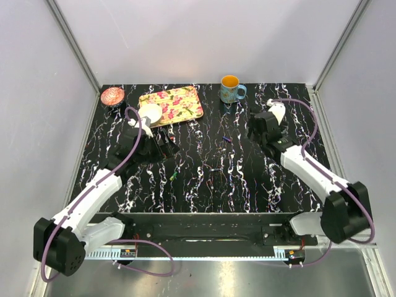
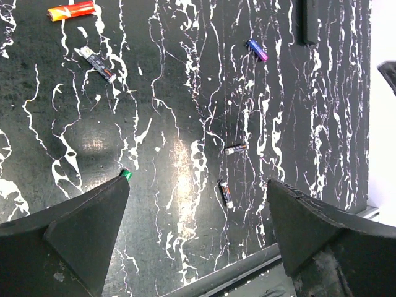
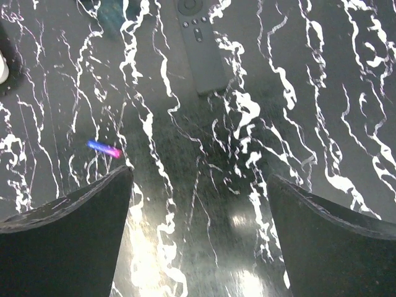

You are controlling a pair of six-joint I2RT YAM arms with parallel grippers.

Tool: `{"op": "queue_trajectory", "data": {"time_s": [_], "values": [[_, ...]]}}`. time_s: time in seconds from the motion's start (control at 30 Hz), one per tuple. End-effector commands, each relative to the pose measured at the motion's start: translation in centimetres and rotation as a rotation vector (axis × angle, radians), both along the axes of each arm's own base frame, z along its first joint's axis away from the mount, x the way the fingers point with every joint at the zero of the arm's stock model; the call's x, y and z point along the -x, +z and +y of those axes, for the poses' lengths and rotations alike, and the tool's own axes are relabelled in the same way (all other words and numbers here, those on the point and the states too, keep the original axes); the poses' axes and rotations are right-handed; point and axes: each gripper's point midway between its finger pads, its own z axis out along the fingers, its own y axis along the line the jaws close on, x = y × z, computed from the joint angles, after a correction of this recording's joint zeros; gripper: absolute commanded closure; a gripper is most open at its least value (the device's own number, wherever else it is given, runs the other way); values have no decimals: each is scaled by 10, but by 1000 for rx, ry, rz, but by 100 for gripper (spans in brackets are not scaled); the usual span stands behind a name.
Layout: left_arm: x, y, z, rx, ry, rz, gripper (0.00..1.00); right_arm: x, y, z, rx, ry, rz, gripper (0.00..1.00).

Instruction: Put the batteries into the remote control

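Note:
Next, the right gripper moves outward and down, straddling its plain near end [image 3: 206, 65] to close there, since the remote control lies flat and beyond my open fingers.
The remote control [image 3: 201, 49] is a slim black bar lying flat at the top of the right wrist view, buttons up; its end also shows in the left wrist view [image 2: 310, 21]. Several batteries lie loose on the black marbled table: a purple-blue one [image 1: 227, 139] [image 3: 103, 148] [image 2: 257, 49], a green one [image 1: 174, 176] whose tip [image 2: 125, 175] peeks out by my left finger, a reddish one [image 2: 71, 10], and dark ones [image 2: 97, 64] [image 2: 236, 148] [image 2: 226, 193]. My left gripper [image 2: 198, 185] [image 1: 167, 147] is open and empty. My right gripper [image 3: 199, 176] [image 1: 257, 131] is open and empty, short of the remote.
A teal mug [image 1: 232, 90] stands at the back centre. A floral tray [image 1: 171, 104] and a pink bowl [image 1: 112, 96] sit at the back left. The table's front rail [image 2: 235, 272] shows just below my left fingers.

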Motion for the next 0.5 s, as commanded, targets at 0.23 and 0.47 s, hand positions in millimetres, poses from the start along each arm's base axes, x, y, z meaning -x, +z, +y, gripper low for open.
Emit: {"op": "queue_trajectory", "data": {"time_s": [0.23,0.47], "values": [[18,28,-20,107,-134,-101,6,-129,-51,-13,-23,86,175,3],[39,32,-35,140,-260,-147,14,-150,-87,-19,8,136,209,3]]}}
